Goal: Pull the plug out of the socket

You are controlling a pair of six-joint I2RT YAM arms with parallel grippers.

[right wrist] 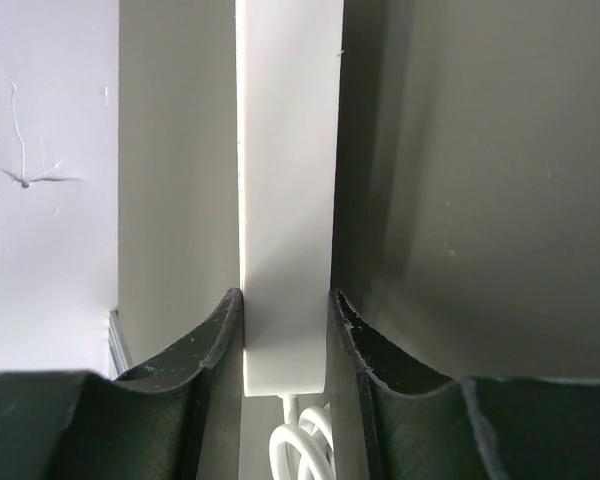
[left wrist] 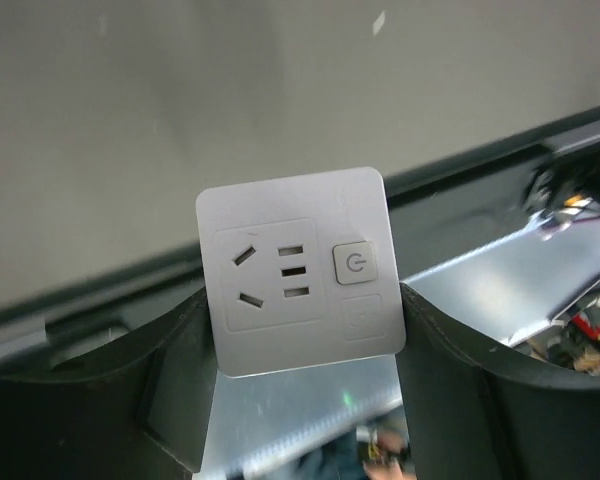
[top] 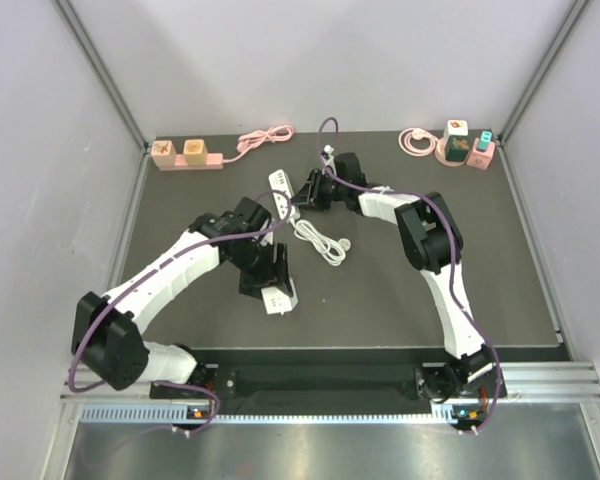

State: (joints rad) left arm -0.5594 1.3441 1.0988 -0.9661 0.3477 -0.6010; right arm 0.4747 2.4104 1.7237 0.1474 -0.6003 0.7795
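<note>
The adapter in my left gripper needs to go down next, as the gripper turns square to the mat's near edge, and then be released on bare mat.
My left gripper (top: 267, 278) is shut on a white square plug-in adapter (top: 278, 298) near the front edge of the mat, left of centre. In the left wrist view the adapter (left wrist: 298, 270) shows its socket holes and a power button, and it sits between both fingers (left wrist: 180, 380) of my left gripper (left wrist: 302, 325). My right gripper (top: 310, 190) is shut on the end of a white power strip (top: 282, 188) at the back centre. The right wrist view shows the strip (right wrist: 288, 200) edge-on, clamped in my right gripper (right wrist: 285, 310). The adapter and the strip are well apart. The strip's white cable (top: 320, 240) lies coiled between them.
A pink power strip (top: 185, 153) with two orange cubes and a pink cable (top: 265, 138) lies at the back left. Pink and green adapters (top: 465, 146) and a pink cable coil (top: 415, 140) stand at the back right. Grey walls enclose the mat.
</note>
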